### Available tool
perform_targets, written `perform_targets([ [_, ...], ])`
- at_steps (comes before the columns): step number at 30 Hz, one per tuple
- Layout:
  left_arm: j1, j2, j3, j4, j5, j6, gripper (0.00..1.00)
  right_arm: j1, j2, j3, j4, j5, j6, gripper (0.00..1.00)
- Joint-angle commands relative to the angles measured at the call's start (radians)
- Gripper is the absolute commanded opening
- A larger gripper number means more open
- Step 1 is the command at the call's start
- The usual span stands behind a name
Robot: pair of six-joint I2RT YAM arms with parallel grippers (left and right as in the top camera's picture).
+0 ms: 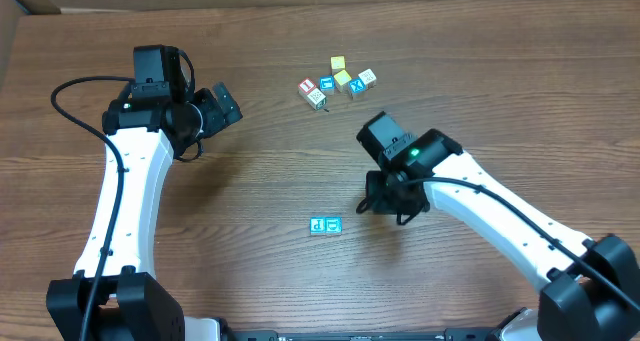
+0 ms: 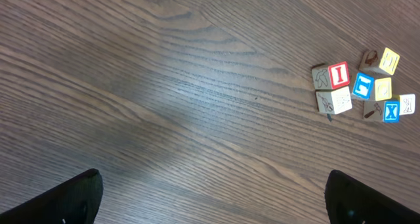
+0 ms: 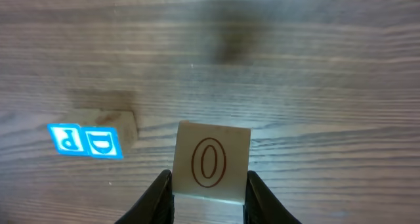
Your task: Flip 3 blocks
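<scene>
Next, my right gripper moves down and draws slightly back to release the pale block, as the bare tabletop beside the "D" lies below it.
My right gripper (image 3: 209, 192) is shut on a pale block with a red "O" (image 3: 211, 159), one finger on each side face. In the overhead view the right gripper (image 1: 388, 203) hides that block. Left of it on the table two blocks lie side by side with blue faces up, a "P" (image 3: 65, 138) (image 1: 318, 224) and a "D" (image 3: 104, 144) (image 1: 333, 225). My left gripper (image 1: 225, 103) (image 2: 213, 201) hangs wide open over bare table at the upper left, holding nothing.
Several other letter cubes sit in a cluster at the back of the table (image 1: 340, 81), among them a red "I" cube (image 2: 338, 74), a blue "X" cube (image 2: 391, 111) and a yellow cube (image 2: 389, 60). The right arm's white link (image 1: 510, 226) runs toward the lower right.
</scene>
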Motion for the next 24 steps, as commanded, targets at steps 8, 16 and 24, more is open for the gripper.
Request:
perform_targets([
  [8,0.003,-0.006,0.008,0.001,-0.004,0.011,1.0,0.001,-0.002,-0.133,0.133,-0.083,0.008,0.24],
  [16,0.003,-0.006,0.008,0.002,-0.004,0.011,1.0,0.006,-0.002,-0.135,0.145,-0.116,0.008,0.21],
  [24,0.003,-0.006,0.008,0.001,-0.004,0.011,1.0,0.027,-0.002,-0.135,0.146,-0.116,0.024,0.22],
])
